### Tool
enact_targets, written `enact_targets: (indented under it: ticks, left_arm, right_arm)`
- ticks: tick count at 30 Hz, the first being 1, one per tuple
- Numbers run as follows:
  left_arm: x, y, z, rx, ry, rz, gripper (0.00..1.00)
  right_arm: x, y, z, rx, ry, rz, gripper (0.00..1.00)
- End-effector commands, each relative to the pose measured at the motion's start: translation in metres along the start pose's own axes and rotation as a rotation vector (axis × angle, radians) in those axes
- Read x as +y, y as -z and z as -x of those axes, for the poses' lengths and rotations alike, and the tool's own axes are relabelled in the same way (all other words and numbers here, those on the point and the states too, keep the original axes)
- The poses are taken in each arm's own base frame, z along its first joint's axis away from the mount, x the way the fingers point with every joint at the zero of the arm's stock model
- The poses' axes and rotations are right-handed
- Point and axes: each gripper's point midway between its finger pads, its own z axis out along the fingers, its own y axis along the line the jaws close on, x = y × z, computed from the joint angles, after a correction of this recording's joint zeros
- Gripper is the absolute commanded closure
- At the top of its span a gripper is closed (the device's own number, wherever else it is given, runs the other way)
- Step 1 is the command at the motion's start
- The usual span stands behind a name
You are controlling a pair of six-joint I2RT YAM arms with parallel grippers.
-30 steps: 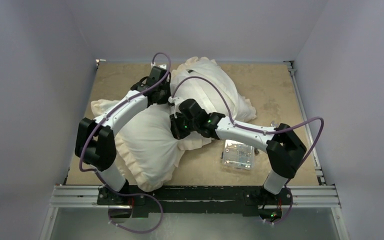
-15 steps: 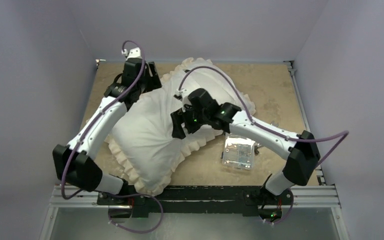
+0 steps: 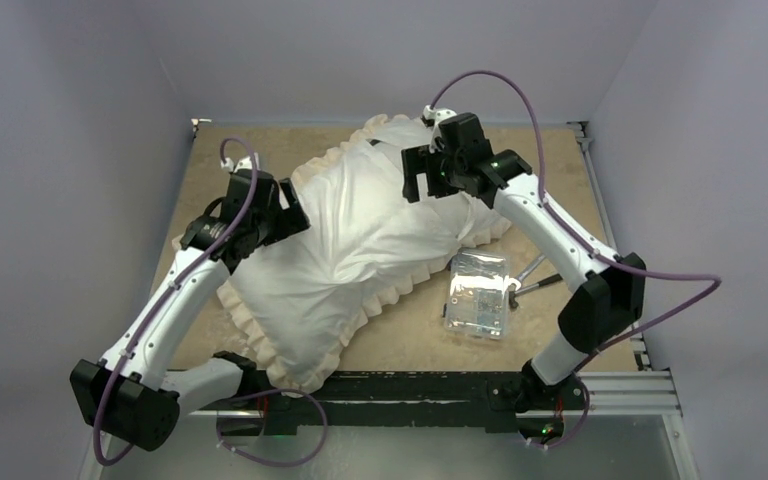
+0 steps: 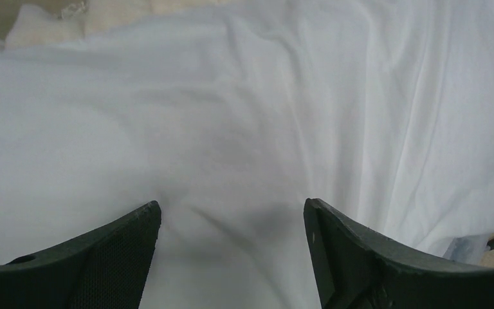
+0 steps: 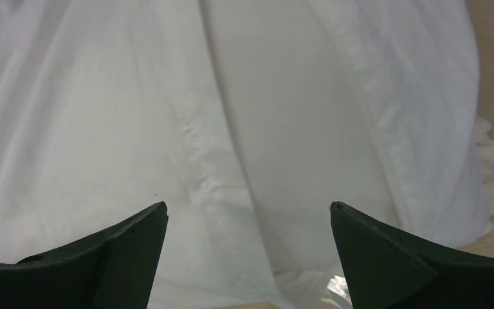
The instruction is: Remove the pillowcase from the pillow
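Note:
My right gripper comes down to the white fabric along the hemmed fold next, since that fold runs between its open fingers.
The pillowcase [image 3: 345,265] lies diagonally across the table with its white back up and its cream frill [image 3: 260,345] around the edges. It is plump; the pillow is inside, and I cannot tell its surface from the cover. My left gripper [image 3: 293,213] is open at the cover's left edge, and in the left wrist view it [image 4: 231,209] hangs just above white cloth [image 4: 244,116], holding nothing. My right gripper [image 3: 422,178] is open over the far end. In the right wrist view it [image 5: 249,206] is above hemmed white folds [image 5: 283,129].
A clear plastic box [image 3: 477,307] sits on the tan table [image 3: 560,180] just right of the pillowcase, with a thin dark tool [image 3: 537,283] beside it. Grey walls close in the left, far and right sides.
Both grippers went from shut to open and let go of the cloth. The left arm swung out to the left edge, the right arm to the far end. The pillowcase settled flatter.

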Motion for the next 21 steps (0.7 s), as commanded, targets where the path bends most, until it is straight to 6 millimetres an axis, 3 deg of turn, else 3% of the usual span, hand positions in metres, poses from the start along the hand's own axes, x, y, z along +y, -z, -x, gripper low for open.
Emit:
enact_targets:
  ticks: [1, 6, 12, 14, 17, 19, 21]
  left_arm:
    - [0.006, 0.012, -0.027, 0.063, 0.085, -0.026, 0.19]
    - [0.010, 0.011, -0.045, 0.098, 0.130, -0.036, 0.19]
    - [0.018, -0.003, -0.075, 0.163, 0.152, -0.035, 0.19]
    - [0.018, -0.011, -0.084, 0.181, 0.164, -0.043, 0.21]
    - [0.020, -0.026, -0.100, 0.209, 0.182, -0.043, 0.27]
    - [0.019, -0.037, -0.106, 0.221, 0.190, -0.048, 0.37]
    - [0.019, -0.049, -0.108, 0.219, 0.186, -0.042, 0.56]
  right_arm:
    - [-0.035, -0.021, 0.005, 0.029, 0.009, -0.101, 0.01]
    - [-0.036, -0.049, 0.000, 0.051, 0.025, -0.092, 0.01]
    - [-0.046, -0.088, -0.042, 0.187, 0.025, -0.114, 0.03]
    - [-0.045, -0.096, -0.058, 0.228, 0.022, -0.093, 0.11]
    - [-0.043, -0.104, -0.081, 0.275, 0.019, -0.061, 0.32]
    - [-0.044, -0.110, -0.090, 0.282, 0.029, -0.054, 0.51]
    - [-0.040, -0.114, -0.097, 0.293, 0.026, -0.026, 0.70]
